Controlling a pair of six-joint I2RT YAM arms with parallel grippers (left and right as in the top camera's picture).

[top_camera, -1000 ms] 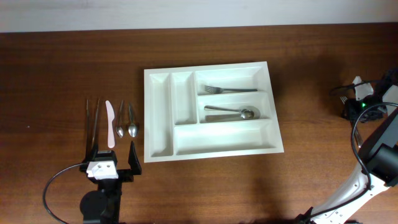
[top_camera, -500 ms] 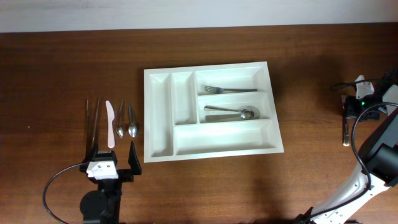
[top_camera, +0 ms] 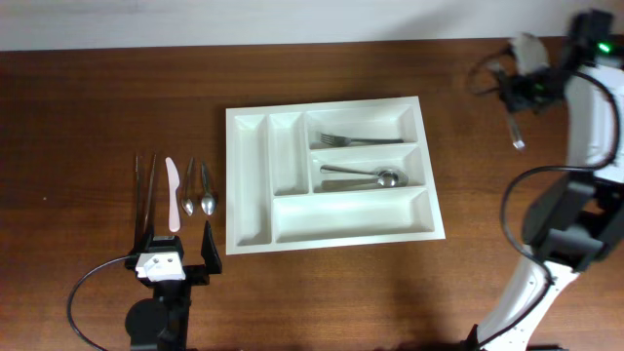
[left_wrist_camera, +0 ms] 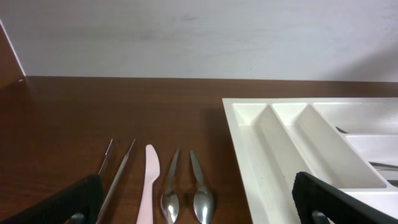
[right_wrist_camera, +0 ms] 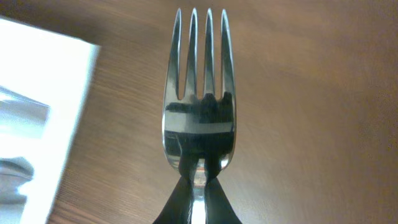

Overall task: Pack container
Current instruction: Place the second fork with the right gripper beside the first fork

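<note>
My right gripper needs to swing over the container's top long section [top_camera: 361,127] next, turn the second fork along it and then go down, because a fork already lies there.
The white container [top_camera: 252,185] lies mid-table, with a fork [top_camera: 356,140] in its top long compartment and a spoon [top_camera: 369,177] in the middle one. High over the table's back right, my right gripper [top_camera: 512,101] is shut on a second fork [top_camera: 516,129]. In the right wrist view that fork [right_wrist_camera: 199,99] points away, its handle pinched at my gripper [right_wrist_camera: 198,196], and the container's corner [right_wrist_camera: 37,87] shows at the left. My left gripper [top_camera: 175,244] stands open near the front left, nothing between its fingers [left_wrist_camera: 81,200]. The container's [left_wrist_camera: 273,162] near compartments show at the right in the left wrist view.
Left of the container lie two thin dark sticks [top_camera: 144,193], a pink knife [top_camera: 173,193] and two spoons [top_camera: 189,191] [top_camera: 207,190], just ahead of the left gripper. The same row shows in the left wrist view: sticks [left_wrist_camera: 117,174], knife [left_wrist_camera: 148,180], spoons [left_wrist_camera: 198,199].
My right gripper closed on the fork at the table's right edge, then lifted it and swung it toward the back. The left arm has not moved.
</note>
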